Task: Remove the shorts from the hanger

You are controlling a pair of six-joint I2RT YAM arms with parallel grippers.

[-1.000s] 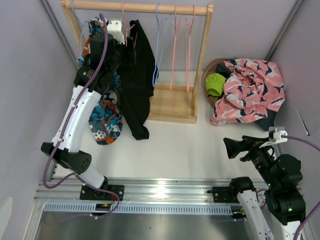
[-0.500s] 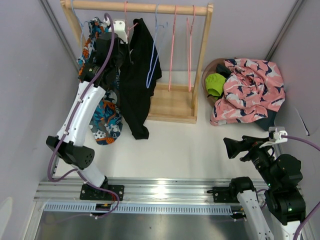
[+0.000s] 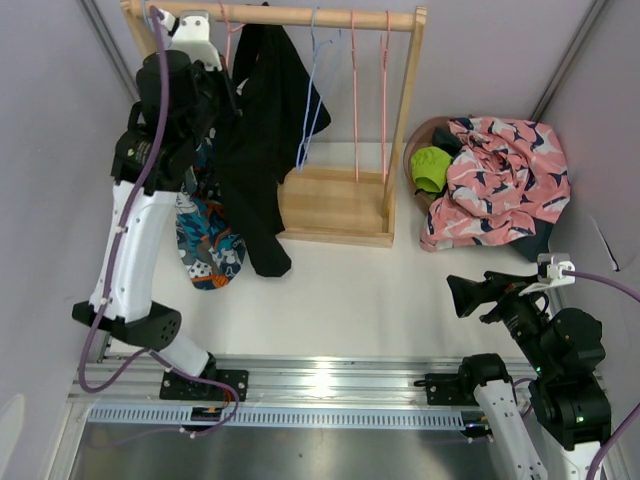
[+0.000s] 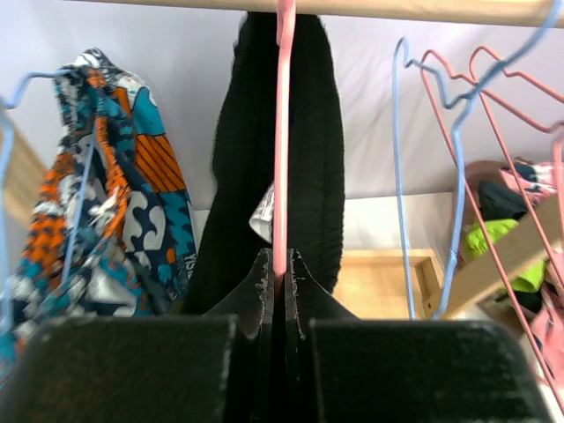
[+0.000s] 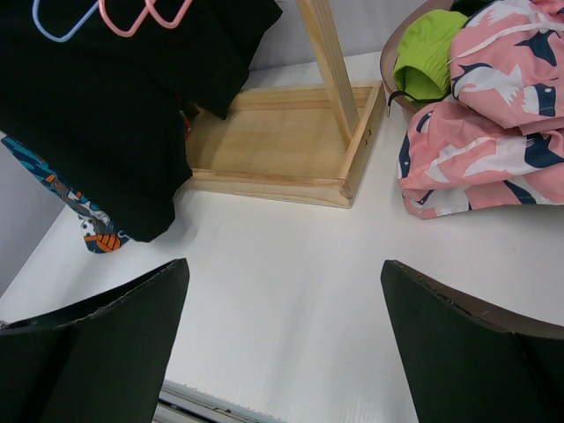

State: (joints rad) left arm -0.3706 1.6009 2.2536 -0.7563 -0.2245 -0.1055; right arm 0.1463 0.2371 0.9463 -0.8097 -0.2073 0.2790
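I need to move my right gripper to the left in the top view next, onto the far waist end of the black shorts, since my left gripper holds only their near waist end, together with the hanger.
The plain black shorts (image 3: pixel 255 150) hang from a pink hanger (image 4: pixel 282 132) on the wooden rack's rod (image 3: pixel 300 15). My left gripper (image 4: pixel 282 273) is shut on that hanger's wire, just below the rod, together with the near waist end of the black shorts (image 4: pixel 304 159). From above, the left gripper (image 3: pixel 215 90) sits at the rack's left end. The blue-orange-white shorts (image 3: pixel 205 250) hang from a blue hanger to its left. My right gripper (image 5: pixel 282 344) stands open over bare table at the near right, holding nothing.
A blue hanger (image 3: pixel 315 90) and two pink hangers (image 3: pixel 355 90) hang bare on the rod. At the right, a brown basket (image 3: pixel 420 135) holds the pink printed shorts (image 3: pixel 500 175) and the lime green shorts (image 3: pixel 430 168). The rack's wooden base (image 5: pixel 282 150) lies ahead.
My left gripper closed on the pink hanger and moved up and left along the rod, taking the black shorts with it. The bare hangers swung and the rack's base stayed in place. The right arm stayed still.
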